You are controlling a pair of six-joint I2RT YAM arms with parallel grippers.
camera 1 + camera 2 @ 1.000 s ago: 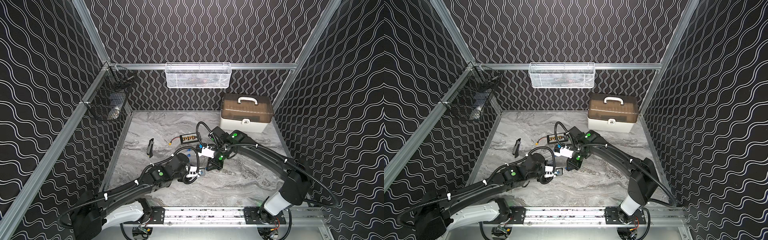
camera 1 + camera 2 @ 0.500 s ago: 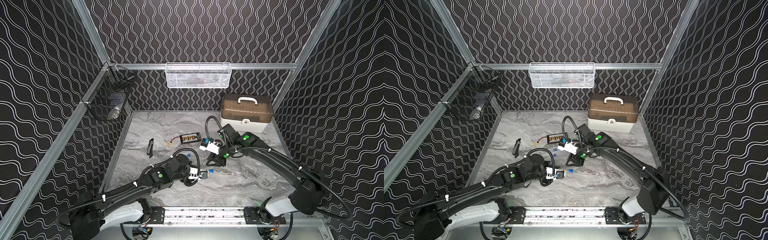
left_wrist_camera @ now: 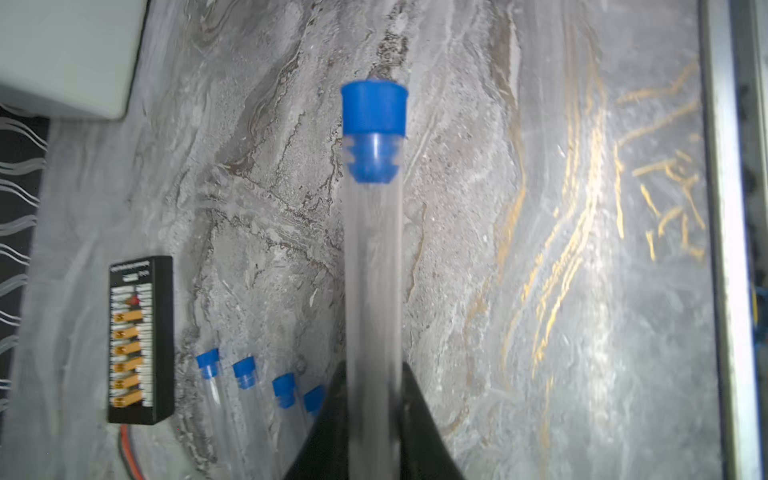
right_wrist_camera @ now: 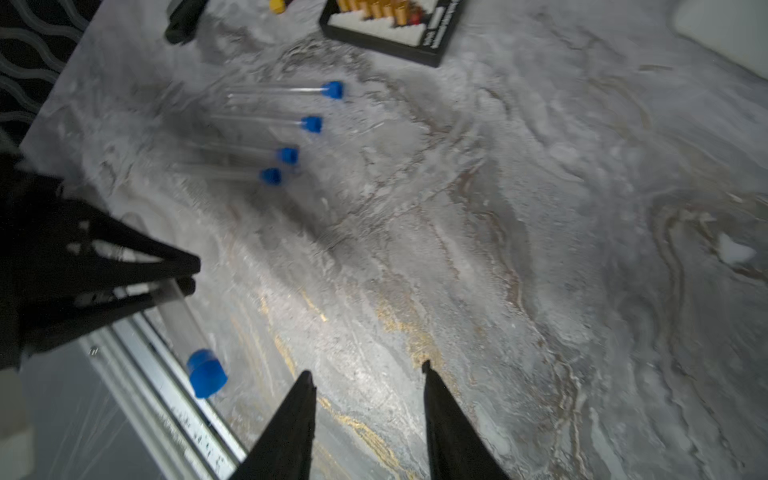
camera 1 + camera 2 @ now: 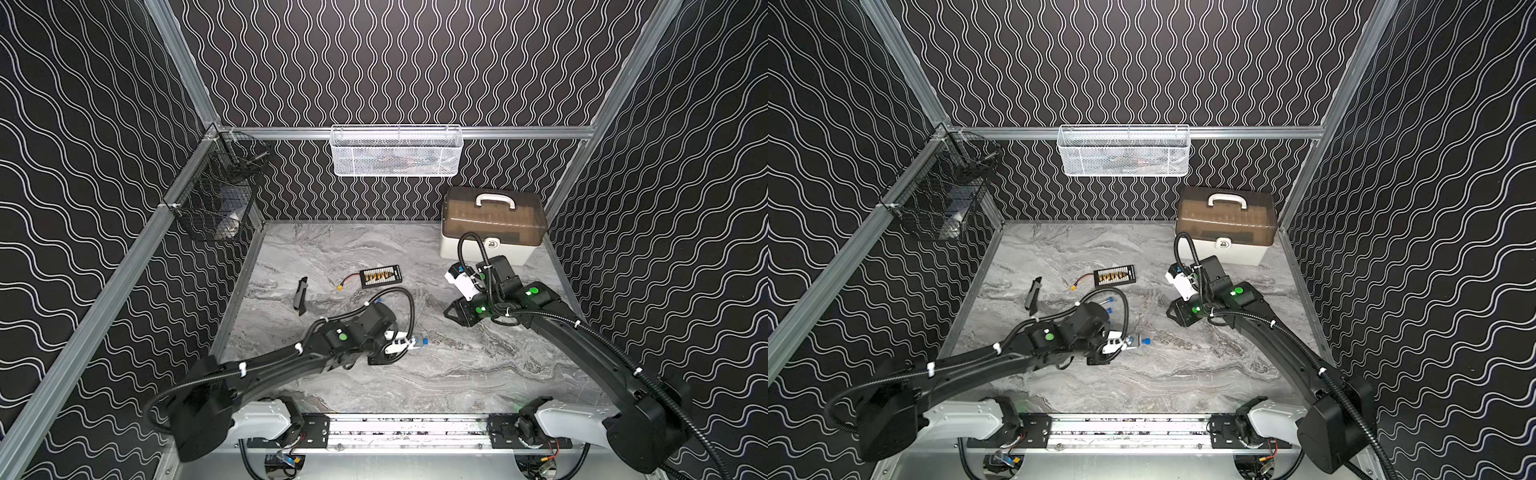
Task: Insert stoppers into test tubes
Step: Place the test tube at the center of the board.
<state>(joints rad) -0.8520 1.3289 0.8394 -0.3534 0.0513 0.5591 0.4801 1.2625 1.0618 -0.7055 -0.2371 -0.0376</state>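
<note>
I will move my left gripper down and outward next and let go of the tube on the bare marble past the other tubes' stoppers, because a blue stopper is already in its opening.
My left gripper (image 3: pixel 374 370) is shut on a clear test tube (image 3: pixel 373 270), held above the marble table (image 5: pixel 457 374). A blue stopper (image 3: pixel 373 124) sits in the tube's mouth, and it shows in both top views (image 5: pixel 424 341) (image 5: pixel 1145 341). In the right wrist view the same tube (image 4: pixel 183 320) slants off the left fingers with its stopper (image 4: pixel 205 374) at the end. My right gripper (image 4: pixel 366 369) is open and empty, off to the right of the tube (image 5: pixel 451 311). Several more test tubes (image 4: pixel 270 89) lie side by side on the table, each with a blue stopper (image 4: pixel 332 89) in its end.
A black board with gold connectors (image 5: pixel 380 276) and a yellow connector (image 5: pixel 340 287) lie behind the tubes, and a black tool (image 5: pixel 301 295) lies to their left. A brown-lidded case (image 5: pixel 492 224) stands at the back right. Wire baskets (image 5: pixel 397 151) (image 5: pixel 220 199) hang on the walls.
My right gripper has opened, let go of the stopper and drawn back to the right. The stopper stays in the tube that my left gripper holds.
</note>
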